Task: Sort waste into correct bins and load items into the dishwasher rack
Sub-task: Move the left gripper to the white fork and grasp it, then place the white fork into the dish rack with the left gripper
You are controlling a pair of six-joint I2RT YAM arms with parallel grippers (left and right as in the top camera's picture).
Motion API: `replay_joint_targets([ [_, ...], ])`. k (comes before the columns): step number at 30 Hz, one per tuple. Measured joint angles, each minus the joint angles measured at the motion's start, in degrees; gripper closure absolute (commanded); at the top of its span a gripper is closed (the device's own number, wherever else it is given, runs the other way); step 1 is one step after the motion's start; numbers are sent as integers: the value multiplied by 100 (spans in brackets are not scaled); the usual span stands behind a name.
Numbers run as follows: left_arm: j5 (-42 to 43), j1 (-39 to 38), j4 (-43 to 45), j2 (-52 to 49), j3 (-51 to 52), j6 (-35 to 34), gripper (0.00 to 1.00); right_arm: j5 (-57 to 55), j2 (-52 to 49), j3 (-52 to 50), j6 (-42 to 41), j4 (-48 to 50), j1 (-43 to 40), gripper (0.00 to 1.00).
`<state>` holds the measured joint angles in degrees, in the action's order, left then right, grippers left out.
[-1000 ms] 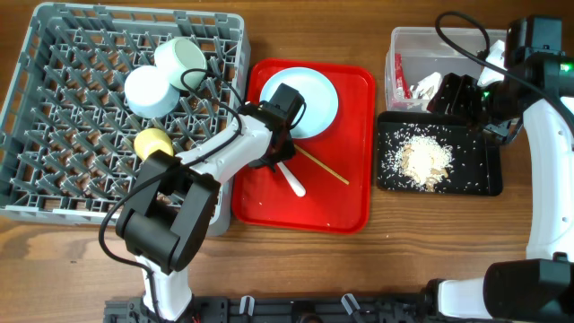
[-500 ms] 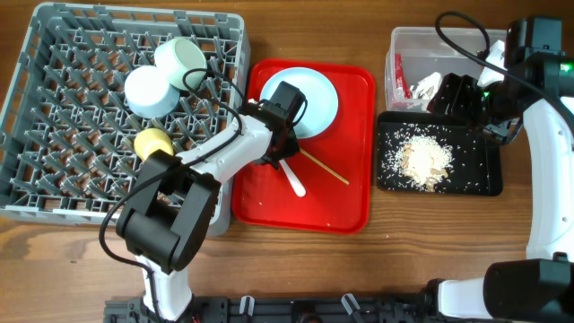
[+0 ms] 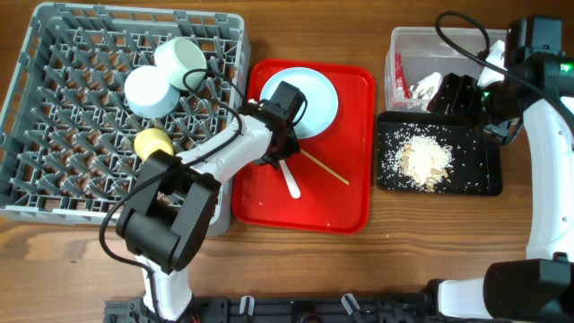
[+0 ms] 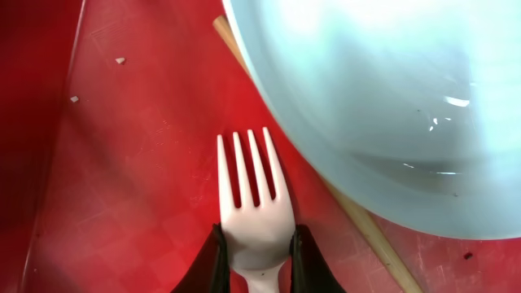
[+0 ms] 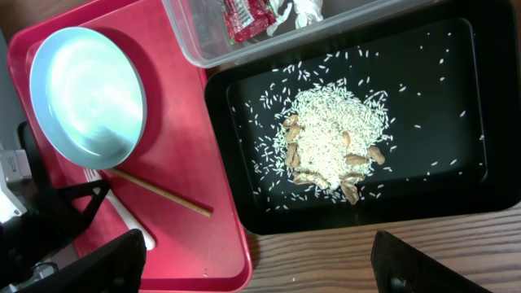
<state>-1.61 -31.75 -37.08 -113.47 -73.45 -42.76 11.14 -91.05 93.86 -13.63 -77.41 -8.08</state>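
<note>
I will lift the fork [image 4: 248,183] with my left gripper, carry it over the grey rack's tray-side slots and let it go. The slots are to the gripper's left in the overhead view.
My left gripper [image 3: 280,158] is shut on the white plastic fork [image 4: 248,183] on the red serving tray [image 3: 345,208]. The fork's tines point at the pale mint plate [image 3: 305,100] and its handle [image 3: 292,182] trails toward the front. One wooden chopstick [image 3: 325,167] lies beside it, partly under the plate's rim. Two mint bowls [image 3: 148,90] and a yellow cup [image 3: 152,141] sit in the grey rack [image 3: 54,135]. My right gripper [image 3: 453,97] is open and empty above the bins. No spoon is clearly visible.
The clear tub [image 3: 404,40] holds the red wrapper [image 3: 399,76] and white tissue [image 3: 429,85]. The black tray [image 3: 475,184] holds rice scraps [image 3: 426,160]. A few crumbs lie on the red tray [image 4: 120,60]. Bare wooden table lies in front.
The fork's handle has swung slightly to the left on the red tray. The right arm has not moved.
</note>
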Motion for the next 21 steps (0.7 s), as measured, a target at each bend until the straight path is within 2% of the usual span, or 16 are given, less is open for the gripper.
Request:
replay_joint_targets([
  [21, 107, 0, -15, -11, -15, 2, 96, 0, 0, 0, 0, -15, -2, 11],
])
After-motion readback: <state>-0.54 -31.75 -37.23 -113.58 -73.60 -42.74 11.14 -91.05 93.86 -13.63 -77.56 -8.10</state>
